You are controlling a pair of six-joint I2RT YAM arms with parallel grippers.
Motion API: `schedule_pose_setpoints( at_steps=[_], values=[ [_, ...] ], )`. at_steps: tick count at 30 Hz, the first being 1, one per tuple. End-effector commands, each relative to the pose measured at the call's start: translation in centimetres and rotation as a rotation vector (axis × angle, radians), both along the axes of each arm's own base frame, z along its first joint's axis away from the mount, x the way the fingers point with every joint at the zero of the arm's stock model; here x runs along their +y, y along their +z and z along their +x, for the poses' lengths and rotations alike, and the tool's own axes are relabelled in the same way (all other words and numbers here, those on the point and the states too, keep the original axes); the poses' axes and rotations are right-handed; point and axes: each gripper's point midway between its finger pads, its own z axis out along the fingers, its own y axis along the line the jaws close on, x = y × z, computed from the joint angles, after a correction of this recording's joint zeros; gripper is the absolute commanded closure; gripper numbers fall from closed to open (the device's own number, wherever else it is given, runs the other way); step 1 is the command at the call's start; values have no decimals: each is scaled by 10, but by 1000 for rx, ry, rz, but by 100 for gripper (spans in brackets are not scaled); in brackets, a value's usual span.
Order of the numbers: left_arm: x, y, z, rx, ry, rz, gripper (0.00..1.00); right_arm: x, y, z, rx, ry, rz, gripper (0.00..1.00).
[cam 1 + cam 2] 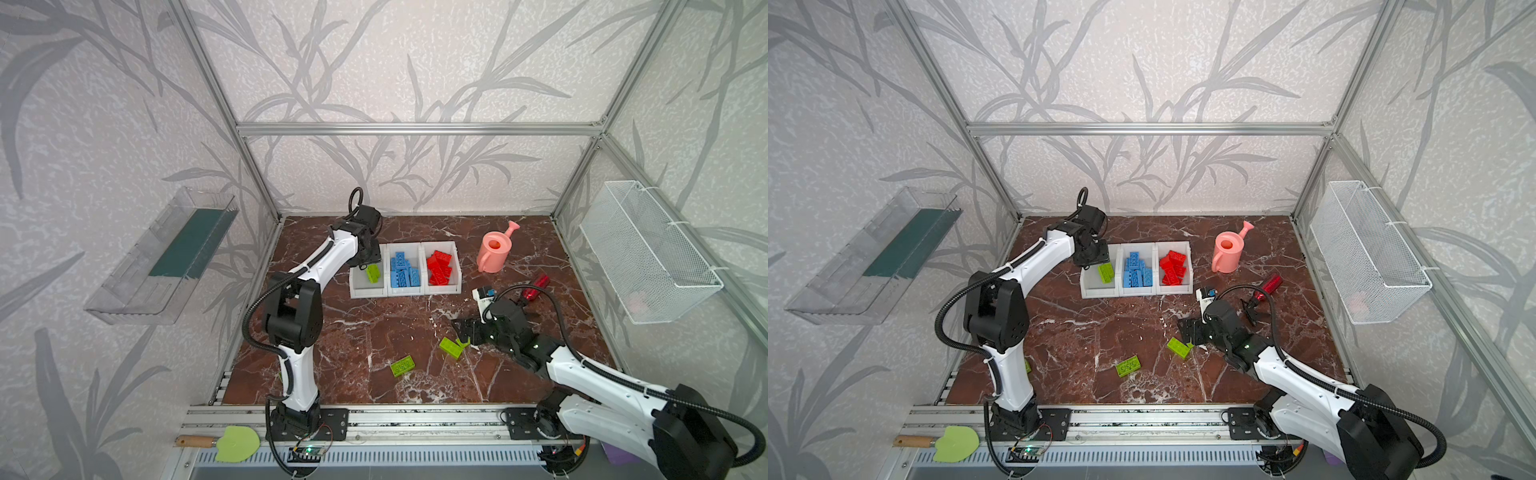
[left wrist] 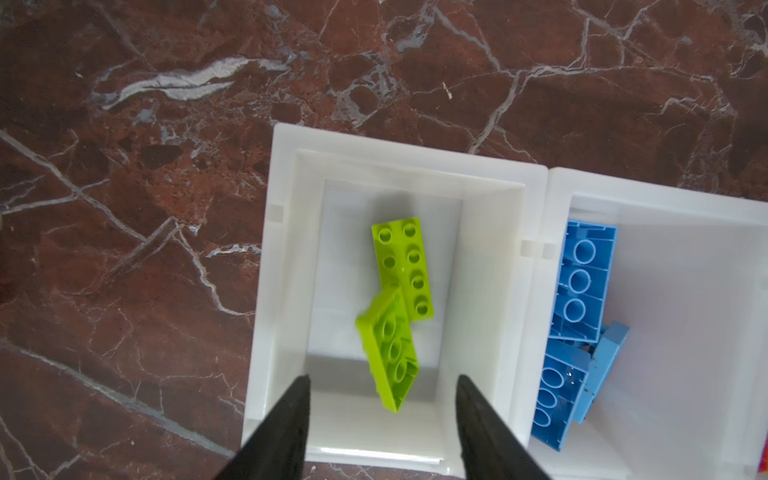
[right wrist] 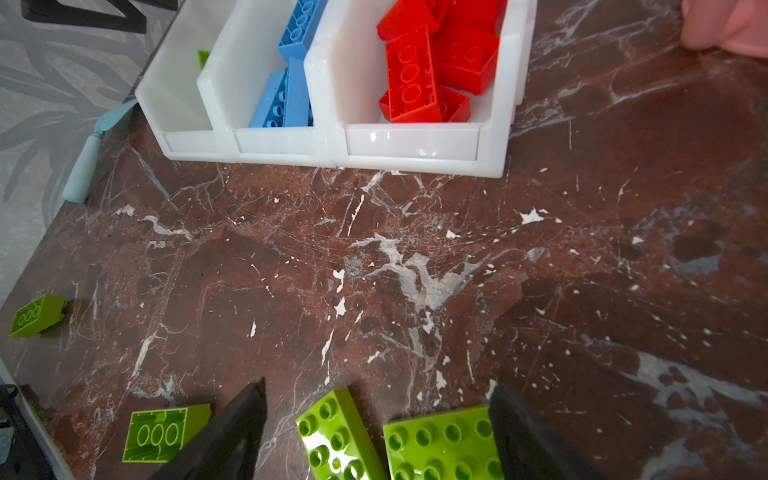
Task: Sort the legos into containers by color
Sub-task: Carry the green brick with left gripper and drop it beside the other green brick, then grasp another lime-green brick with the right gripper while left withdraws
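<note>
My right gripper tips downward and lowers back to the slanted green lego (image 1: 450,348) (image 3: 339,436) below and back from it next, as the gap beside its neighbor admits one fingertip.
Three joined white containers stand at mid-table. The left one (image 1: 368,291) holds two lime green legos: one flat, studs up (image 2: 403,270), the other tilted with its underside showing (image 2: 390,353). My left gripper (image 2: 383,376) hangs open just above this bin (image 2: 286,257), clear of both bricks. The middle bin holds blue legos (image 1: 404,270) and the right bin red legos (image 1: 439,266). My right gripper (image 3: 379,384) is open low over two green legos (image 3: 340,436) (image 3: 440,444) lying on the table. Another green lego (image 1: 402,367) lies nearer the front. One more (image 1: 1027,365) peeks from behind the left arm.
A pink watering can (image 1: 494,251) stands right of the bins. A dark red ribbed piece (image 1: 536,286) lies behind my right arm. The wire basket (image 1: 648,253) and clear tray (image 1: 166,257) hang on the side walls.
</note>
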Motion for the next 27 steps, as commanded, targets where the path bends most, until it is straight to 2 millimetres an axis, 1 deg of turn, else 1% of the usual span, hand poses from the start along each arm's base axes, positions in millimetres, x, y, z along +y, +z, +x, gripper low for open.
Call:
schedule_pose_setpoints(
  at_steps=[1,4,8,10,13,17,22,27],
  values=[
    [2,8,1,5,-4,12,37,-2,-5,3,2,-3,-31,15],
    [-3,26,-1,-34,-4,-32,33,-3,-3,4,-4,1,-46,15],
    [-5,57,-15,-104,-8,-87,30,-1,4,1,-2,39,-74,15],
    [-6,70,-25,-132,-12,-114,28,0,6,-1,9,58,-89,15],
    [-9,90,-46,-190,-29,-171,27,0,5,-6,47,82,-118,16],
    [-18,111,-78,-275,-43,-301,26,4,5,-14,101,139,-165,18],
    [-23,122,-120,-345,-65,-421,24,19,3,-23,132,229,-243,20],
    [-9,119,-159,-346,-83,-410,24,34,-11,-28,170,306,-343,22]
  ],
)
